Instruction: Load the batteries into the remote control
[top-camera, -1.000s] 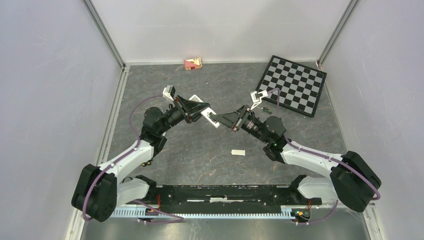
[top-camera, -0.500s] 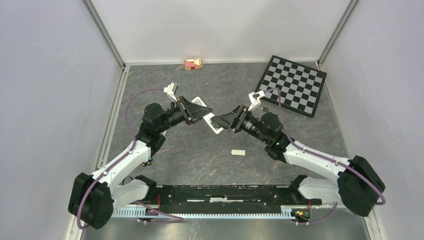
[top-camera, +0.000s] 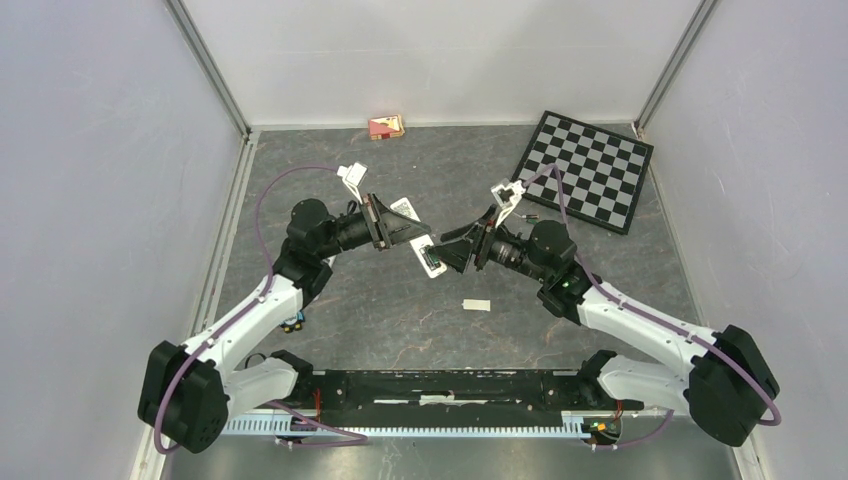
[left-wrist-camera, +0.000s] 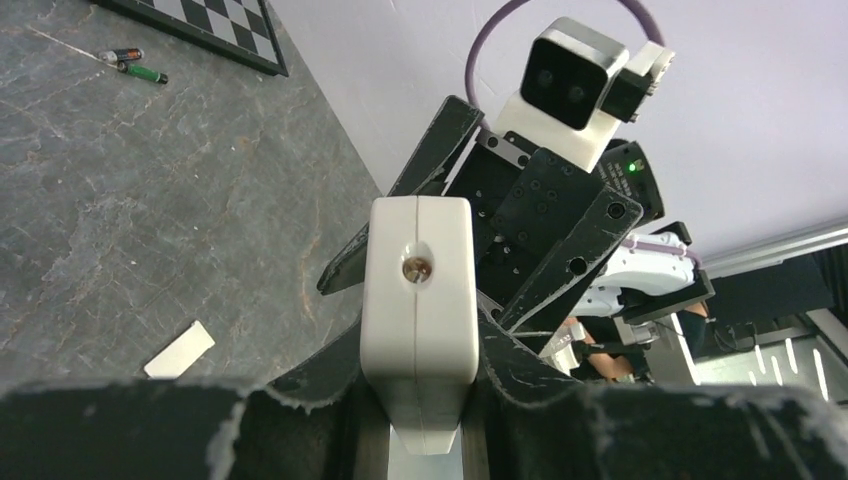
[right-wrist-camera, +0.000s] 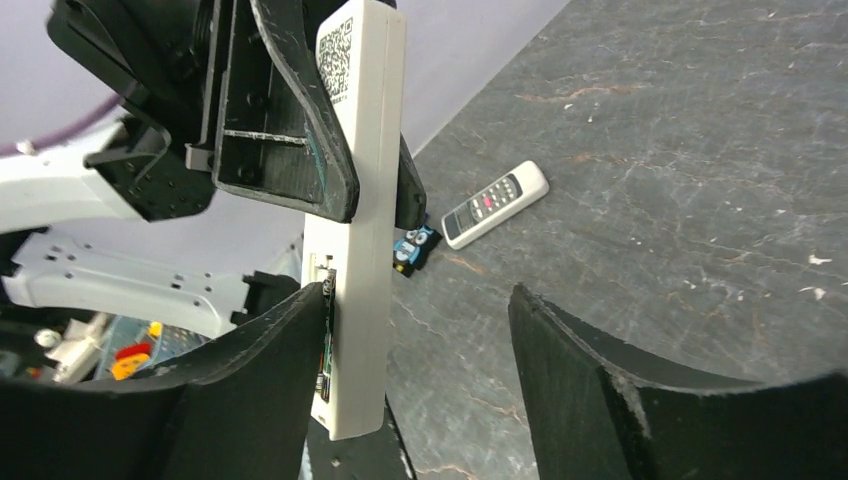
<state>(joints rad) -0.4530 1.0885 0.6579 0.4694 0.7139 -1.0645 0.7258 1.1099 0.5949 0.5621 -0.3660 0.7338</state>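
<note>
I will next move my left gripper down and tilt the white remote control flat onto the bare tabletop beside the cover plate to release it, because that spot is clear.
My left gripper is shut on a white remote control and holds it above the table's middle. The left wrist view shows the remote end-on, clamped between both jaws. My right gripper faces it with jaws open; its left finger rests against the remote's slotted side and its right finger stands well apart. Something dark and green shows in that slot; I cannot tell what it is. Two batteries lie on the table beside the chessboard.
A small white cover plate lies on the table near the arms. A second white remote and a small blue object lie on the table beyond the held one. A red box sits by the back wall.
My right gripper's jaws have spread wide. Both wrists have turned, and the held remote has shifted slightly toward the arms' bases.
</note>
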